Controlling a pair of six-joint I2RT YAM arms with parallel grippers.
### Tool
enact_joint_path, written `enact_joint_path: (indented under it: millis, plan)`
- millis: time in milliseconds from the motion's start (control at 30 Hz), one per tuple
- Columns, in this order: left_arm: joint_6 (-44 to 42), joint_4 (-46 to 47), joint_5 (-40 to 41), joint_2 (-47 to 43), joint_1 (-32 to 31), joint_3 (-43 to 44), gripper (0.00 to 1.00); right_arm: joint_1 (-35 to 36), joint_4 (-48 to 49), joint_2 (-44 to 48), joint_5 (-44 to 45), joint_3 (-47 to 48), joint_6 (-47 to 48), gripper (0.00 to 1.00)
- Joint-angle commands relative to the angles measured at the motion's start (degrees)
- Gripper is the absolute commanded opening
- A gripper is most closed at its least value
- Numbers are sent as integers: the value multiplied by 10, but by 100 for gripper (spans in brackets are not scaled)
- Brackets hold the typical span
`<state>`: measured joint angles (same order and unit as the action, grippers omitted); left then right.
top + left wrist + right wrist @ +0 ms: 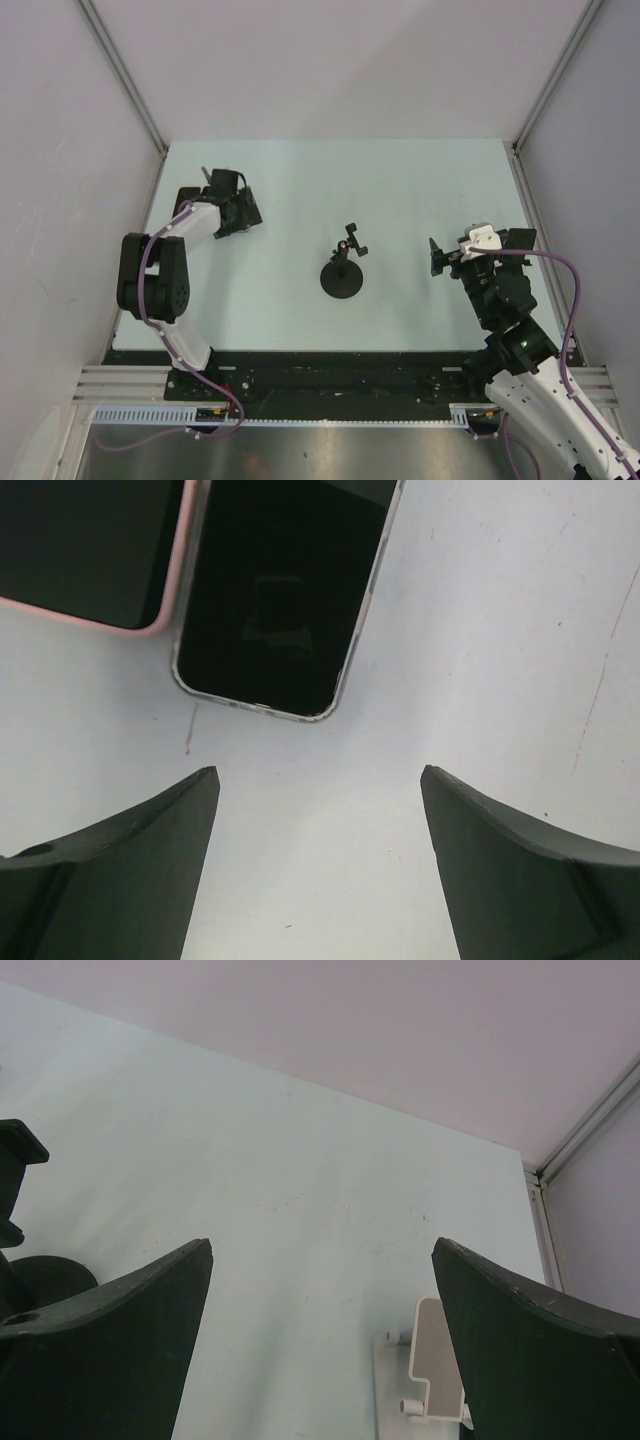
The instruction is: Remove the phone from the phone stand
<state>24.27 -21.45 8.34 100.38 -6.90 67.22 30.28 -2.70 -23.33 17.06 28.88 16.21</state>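
Observation:
The near end of the stand's clamp [361, 250] [10, 1234] comes next for my right gripper, which turns and moves across onto it, since it lies to its left in the top view.
A phone [285, 590] with a dark screen and a clear, silvery rim lies flat on the table just beyond my left fingertips. My left gripper [319, 770] is open above bare table and holds nothing; in the top view the left gripper [238, 212] is left of centre. The black phone stand [343, 272] stands in the middle of the table on a round base, and its clamp [352, 241] is empty. To the stand's right, my right gripper [438, 258] hangs open and empty [322, 1242], with the black stand [22, 1210] at the left edge of its wrist view.
A second phone [90, 550] in a pink case lies flat beside the first, on its left. A white folding stand [432, 1372] sits on the table at the right, partly hidden by my right gripper from above. Walls enclose the table on three sides.

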Motion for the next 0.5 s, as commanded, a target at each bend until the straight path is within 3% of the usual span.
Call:
enact_joint_path:
  millis: [0, 467]
  plan:
    - [70, 44, -32, -14, 1, -21, 87, 3, 20, 7, -3, -1, 4, 97]
    - [79, 62, -37, 61, 10, 5, 87, 4, 18, 7, 3, -1, 5, 97]
